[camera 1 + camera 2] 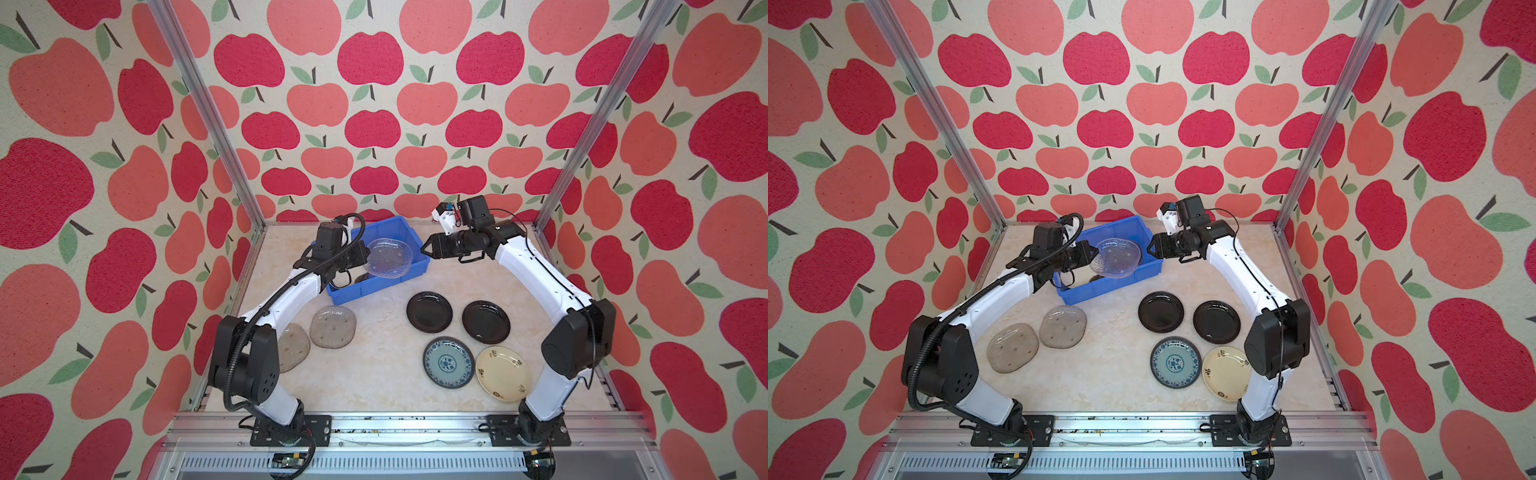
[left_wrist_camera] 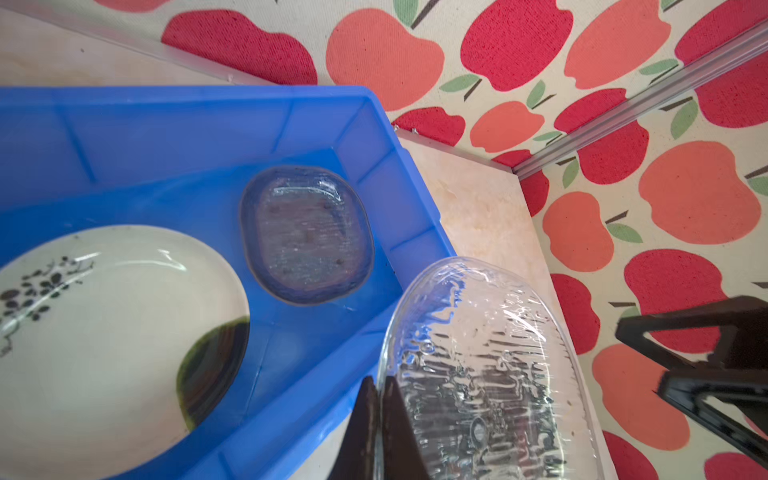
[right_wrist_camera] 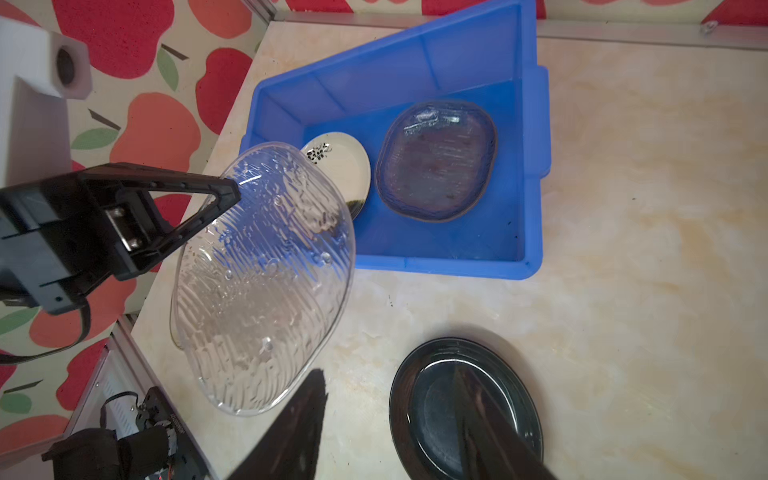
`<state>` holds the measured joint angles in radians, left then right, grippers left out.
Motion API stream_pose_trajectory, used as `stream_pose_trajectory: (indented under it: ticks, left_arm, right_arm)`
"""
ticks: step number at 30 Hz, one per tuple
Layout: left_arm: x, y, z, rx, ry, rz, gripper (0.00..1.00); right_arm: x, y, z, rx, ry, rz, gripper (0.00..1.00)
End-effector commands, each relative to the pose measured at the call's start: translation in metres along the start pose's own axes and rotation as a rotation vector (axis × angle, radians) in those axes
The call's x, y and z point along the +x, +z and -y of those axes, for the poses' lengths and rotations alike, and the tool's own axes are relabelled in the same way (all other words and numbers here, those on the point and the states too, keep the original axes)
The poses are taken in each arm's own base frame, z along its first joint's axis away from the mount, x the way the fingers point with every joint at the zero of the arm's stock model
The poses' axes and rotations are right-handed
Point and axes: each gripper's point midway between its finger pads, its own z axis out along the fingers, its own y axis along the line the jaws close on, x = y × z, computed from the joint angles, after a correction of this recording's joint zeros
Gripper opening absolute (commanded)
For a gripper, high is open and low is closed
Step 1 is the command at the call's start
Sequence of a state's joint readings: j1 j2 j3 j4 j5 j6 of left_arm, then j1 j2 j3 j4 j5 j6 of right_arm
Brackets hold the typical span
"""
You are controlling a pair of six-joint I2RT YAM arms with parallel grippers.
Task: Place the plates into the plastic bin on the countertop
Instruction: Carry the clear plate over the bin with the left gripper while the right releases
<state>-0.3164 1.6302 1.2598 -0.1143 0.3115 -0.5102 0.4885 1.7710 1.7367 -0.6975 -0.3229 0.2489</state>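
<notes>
I should next move the clear plate (image 2: 490,374) in my left gripper outward and down to release it onto the bin's smoky glass plate (image 2: 308,234), as that lies outward and below.
My left gripper (image 1: 368,255) (image 2: 379,380) is shut on the rim of a clear textured glass plate (image 1: 390,257) (image 1: 1116,257) (image 2: 490,374) (image 3: 262,282), held tilted above the blue plastic bin (image 1: 399,226) (image 1: 1125,226) (image 2: 166,124) (image 3: 415,62). Inside the bin lie a cream floral plate (image 2: 104,332) (image 3: 345,166) and a smoky glass plate (image 2: 307,232) (image 3: 436,162). My right gripper (image 1: 424,249) (image 1: 1149,249) (image 3: 386,372) stands open and empty just right of the held plate, not touching it.
On the countertop (image 1: 374,374) lie two black plates (image 1: 429,311) (image 1: 486,321), a teal patterned plate (image 1: 449,362), a cream plate (image 1: 503,374) and two smoky glass plates (image 1: 332,327) (image 1: 293,347), one partly under the left arm. The bin sits at the back near the wall.
</notes>
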Motion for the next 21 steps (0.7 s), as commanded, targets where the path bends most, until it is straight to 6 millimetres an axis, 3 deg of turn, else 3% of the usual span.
stream_pose_trajectory:
  ticks: [1, 8, 21]
  left_arm:
    - [-0.011, 0.025, -0.028, -0.17, -0.02, 0.038, 0.0]
    - [-0.022, 0.071, -0.052, -0.256, -0.001, 0.1, 0.0]
    - [-0.026, 0.129, -0.086, -0.27, -0.036, 0.108, 0.0]
  right_arm:
    - [-0.002, 0.011, 0.009, 0.04, 0.031, 0.011, 0.53]
    - [-0.01, 0.012, 0.016, 0.035, 0.04, 0.022, 0.53]
    - [-0.014, 0.019, 0.026, 0.015, 0.062, 0.011, 0.53]
